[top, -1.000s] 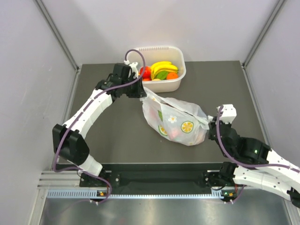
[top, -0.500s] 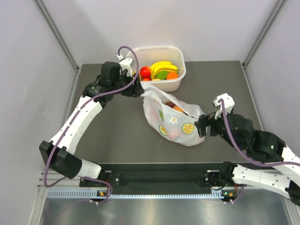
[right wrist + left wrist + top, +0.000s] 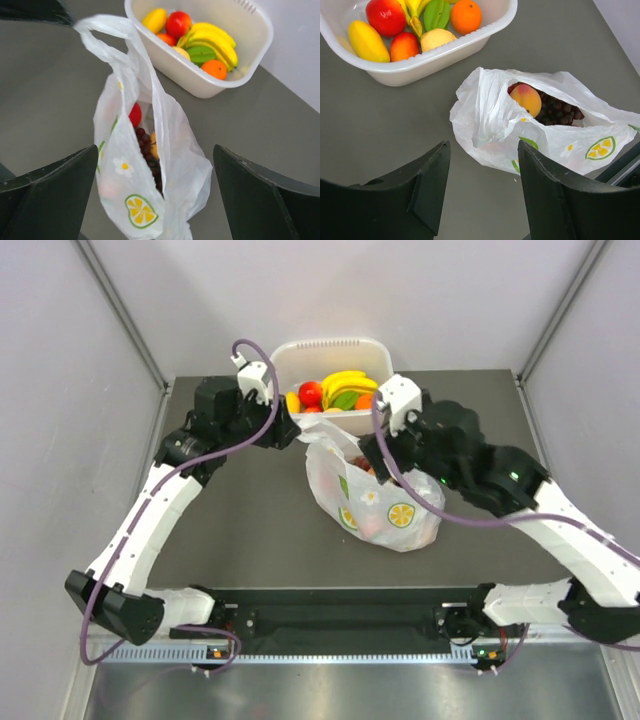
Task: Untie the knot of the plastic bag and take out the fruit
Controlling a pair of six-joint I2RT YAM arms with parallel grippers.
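I will next lower my right gripper to the bag's rim nearest the tub [image 3: 162,113], and then I will close its fingers there.
The plastic bag [image 3: 378,502] lies on the dark table, white with lemon and flower prints. Its mouth gapes open, and I see no knot in any view. Fruit shows inside: a peach [image 3: 526,99] and dark grapes [image 3: 561,112] in the left wrist view, a red piece [image 3: 134,115] and grapes [image 3: 149,151] in the right wrist view. My left gripper [image 3: 291,432] is open just left of the bag's mouth, holding nothing. My right gripper [image 3: 376,454] hangs wide open above the bag's far side, its fingers [image 3: 55,190] either side of the bag [image 3: 150,170] without touching it.
A white tub [image 3: 380,420] stands at the back of the table, right behind the bag. It holds bananas [image 3: 348,381], a red apple [image 3: 311,393], an orange [image 3: 366,401] and other fruit. Grey walls close in on the left, right and back.
My right gripper let go of the bag's right end, opened wide and swung up over the bag's far side. My left gripper opened and drew back to the left. The bag's mouth has spread open.
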